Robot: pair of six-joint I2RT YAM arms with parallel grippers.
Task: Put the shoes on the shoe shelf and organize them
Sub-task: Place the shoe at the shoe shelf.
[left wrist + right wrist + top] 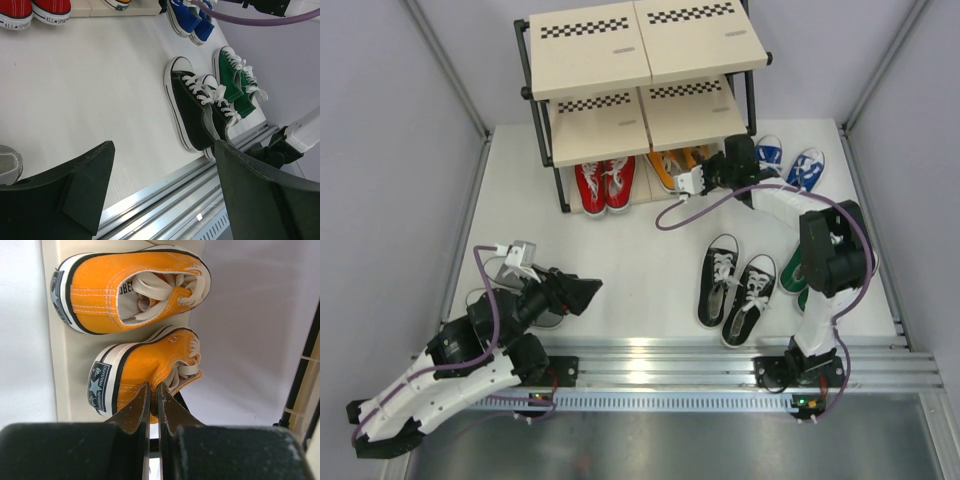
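Observation:
My right gripper holds the orange shoe with its heel farther in than the heel of the other orange shoe, so next it should pull the shoe back toward the bottom board's front edge (pixel 75 382) and then open.
The shoe shelf (pixel 590 50) stands at the back. A red pair (pixel 603 185) sits on its bottom board at the left. The orange pair (pixel 672 165) sits on that board at the right. My right gripper (pixel 705 178) is shut on the heel-side canvas of the nearer orange shoe (pixel 145 367); its fingers (pixel 135 412) pinch the collar. The other orange shoe (pixel 130 290) lies beside it. The black pair (pixel 735 285), the green pair (pixel 797 270) and the blue pair (pixel 788 160) are on the table. My left gripper (pixel 582 292) is open and empty, above the front rail in the left wrist view (pixel 164 150).
A grey shoe (pixel 7 165) shows at the left edge of the left wrist view, mostly hidden under the left arm. The black pair (pixel 190 107) and green pair (pixel 237 82) lie near the aluminium front rail (pixel 720 360). Grey walls close in both sides.

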